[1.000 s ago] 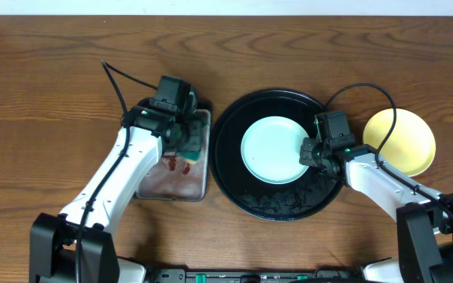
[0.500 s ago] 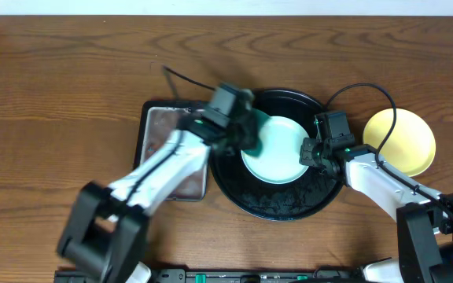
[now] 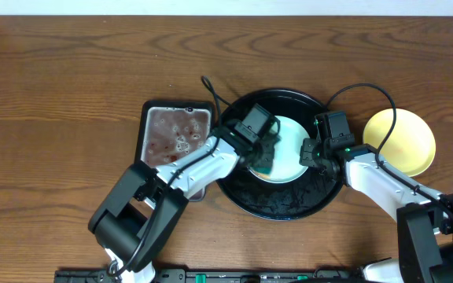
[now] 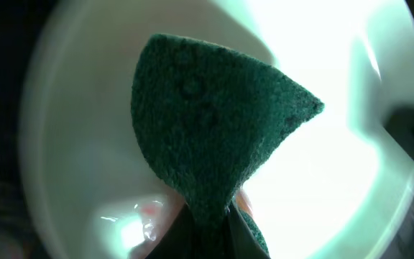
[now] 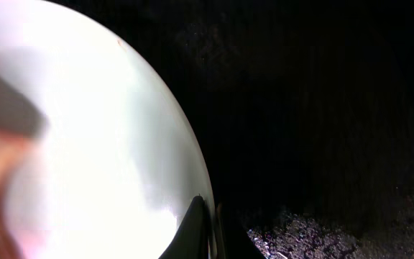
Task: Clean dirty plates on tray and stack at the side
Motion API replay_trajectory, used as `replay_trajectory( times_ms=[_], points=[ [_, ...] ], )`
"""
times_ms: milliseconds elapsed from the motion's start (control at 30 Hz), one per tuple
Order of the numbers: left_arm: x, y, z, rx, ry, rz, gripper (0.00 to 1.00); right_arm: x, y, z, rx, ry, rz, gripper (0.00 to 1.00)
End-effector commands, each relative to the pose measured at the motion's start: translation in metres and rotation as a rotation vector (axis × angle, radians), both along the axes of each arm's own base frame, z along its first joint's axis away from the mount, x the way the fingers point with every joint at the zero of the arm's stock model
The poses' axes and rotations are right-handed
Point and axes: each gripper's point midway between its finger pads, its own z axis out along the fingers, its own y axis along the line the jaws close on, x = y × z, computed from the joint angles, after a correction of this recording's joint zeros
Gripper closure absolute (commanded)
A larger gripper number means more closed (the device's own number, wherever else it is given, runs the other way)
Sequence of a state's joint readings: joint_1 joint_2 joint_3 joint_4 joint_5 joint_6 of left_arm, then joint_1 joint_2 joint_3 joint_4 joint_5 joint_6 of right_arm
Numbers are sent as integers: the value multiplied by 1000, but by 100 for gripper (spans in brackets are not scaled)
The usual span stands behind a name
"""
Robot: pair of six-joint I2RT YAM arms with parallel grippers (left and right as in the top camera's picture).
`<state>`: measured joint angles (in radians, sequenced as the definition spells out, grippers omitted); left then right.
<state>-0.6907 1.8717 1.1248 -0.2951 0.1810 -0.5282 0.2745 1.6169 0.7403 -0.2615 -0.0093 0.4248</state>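
The sudsy metal pan (image 3: 173,138) is left of my left gripper in the overhead view, so next my left gripper will lift the sponge, carry it that way and release it inside.
A pale mint plate (image 3: 291,135) lies in the black tray (image 3: 289,203). My left gripper (image 3: 262,151) is shut on a dark green scouring sponge (image 3: 264,163), pressed onto the plate's left half. The left wrist view shows the sponge (image 4: 207,129) fanned out over the plate (image 4: 336,165), pinched in the gripper (image 4: 208,216), with a faint pink smear beside it. My right gripper (image 3: 308,154) is shut on the plate's right rim. In the right wrist view the gripper (image 5: 210,216) clamps that rim, one finger on each side of the plate (image 5: 85,129). A yellow plate (image 3: 399,141) rests on the table right of the tray.
A rectangular metal pan (image 3: 175,141) with red stains and suds sits left of the tray. Wet specks cover the tray's near floor (image 5: 322,230). The right arm's cable (image 3: 360,90) loops over the tray's far right rim. Brown wood tabletop (image 3: 69,94) surrounds everything.
My left arm swung right from the metal pan to the tray and brought the sponge down onto the mint plate. The right gripper stayed clamped on the rim.
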Motion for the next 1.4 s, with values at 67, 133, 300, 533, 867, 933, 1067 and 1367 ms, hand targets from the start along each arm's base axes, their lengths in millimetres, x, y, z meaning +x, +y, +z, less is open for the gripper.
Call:
replay_trajectory(
  times_ms=[67,133,300,533,867,933,1067,1367],
  points=[
    [51,32,23,30,-145,132,93,-14,-19,-18,-104,54,-20,99],
    [58,34,26,17,-161,148,93,-15,-20,-18,-105,57,-20,99],
    [70,27,41,-39,-216,152,93,-18,-20,-19,-108,67,-19,99],
    [78,33,112,-143,-341,183,93,-18,-21,-19,-110,71,-19,99],
    [46,161,96,86,-105,372,92,-7,-14,-5,-122,4,87,99],
    [38,186,86,140,-54,375,92,1,-12,12,-121,-48,108,99],
    [24,222,70,203,15,382,93,15,-8,55,-119,-185,150,99],
    [21,238,47,217,30,329,93,23,-31,127,-337,-414,169,99]
  ],
)
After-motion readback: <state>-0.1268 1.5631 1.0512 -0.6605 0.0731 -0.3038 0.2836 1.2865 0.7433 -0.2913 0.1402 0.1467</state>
